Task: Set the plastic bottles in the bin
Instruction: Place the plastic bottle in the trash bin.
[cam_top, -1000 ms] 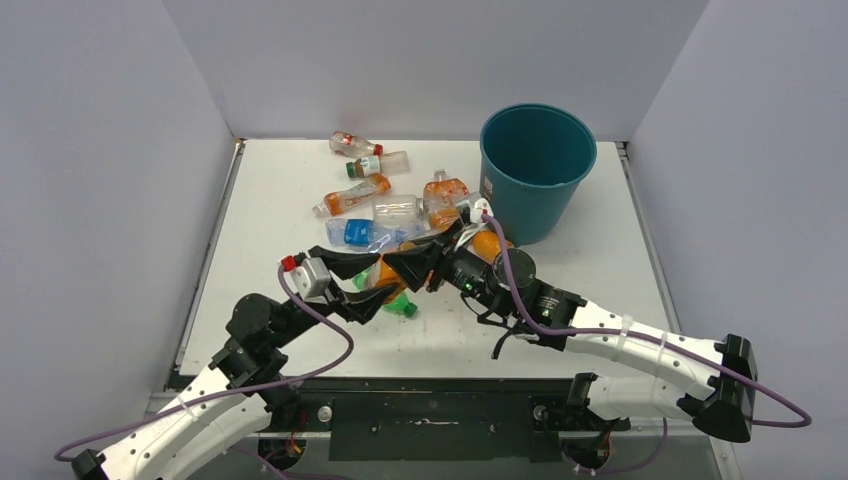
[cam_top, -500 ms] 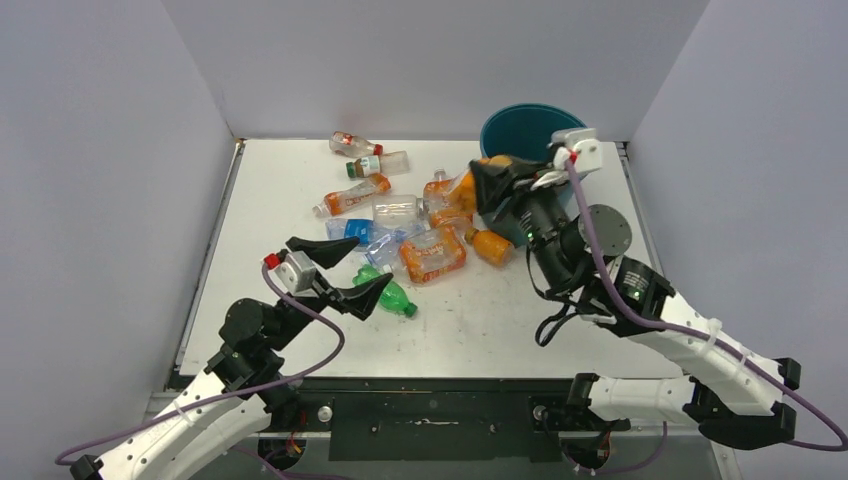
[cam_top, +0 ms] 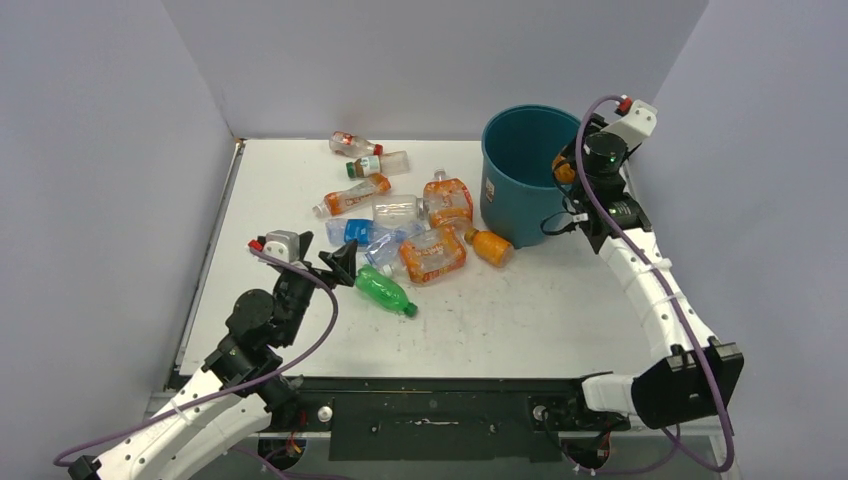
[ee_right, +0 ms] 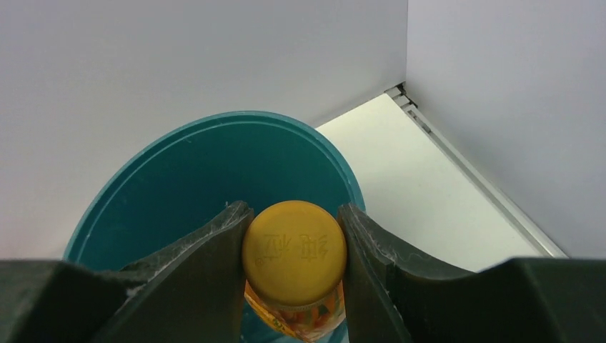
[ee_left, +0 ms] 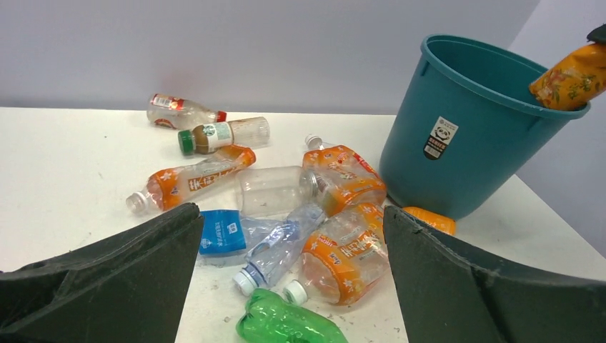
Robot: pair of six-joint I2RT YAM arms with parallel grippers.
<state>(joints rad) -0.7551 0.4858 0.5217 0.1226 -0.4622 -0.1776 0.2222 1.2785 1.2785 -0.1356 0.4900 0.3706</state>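
Note:
The orange-labelled bottle point(ee_left: 572, 75) hangs near the bin's rim, so my right gripper will move down and left in the top view, further over the bin's opening.
The teal bin point(cam_top: 520, 205) stands at the back right and also shows in the left wrist view point(ee_left: 464, 164). My right gripper point(cam_top: 568, 168) is shut on the orange cap point(ee_right: 294, 246) of an orange-labelled bottle point(ee_left: 572, 75) and holds it over the bin's mouth point(ee_right: 179, 179), near the right rim. My left gripper point(cam_top: 340, 267) is open and empty, just left of a crushed green bottle point(cam_top: 383, 292) that lies below its jaws point(ee_left: 286, 325). Several bottles lie in a pile point(cam_top: 433, 253) left of the bin, with orange and blue labels point(ee_left: 221, 232).
Two more bottles lie near the back wall, one with a red cap point(cam_top: 353, 143) and one with a green cap point(cam_top: 375, 164). A small orange bottle point(cam_top: 488, 245) lies against the bin's foot. Grey walls close in the table on three sides.
My right gripper carried the orange-labelled bottle right over the bin. My left gripper drew back left from the green bottle.

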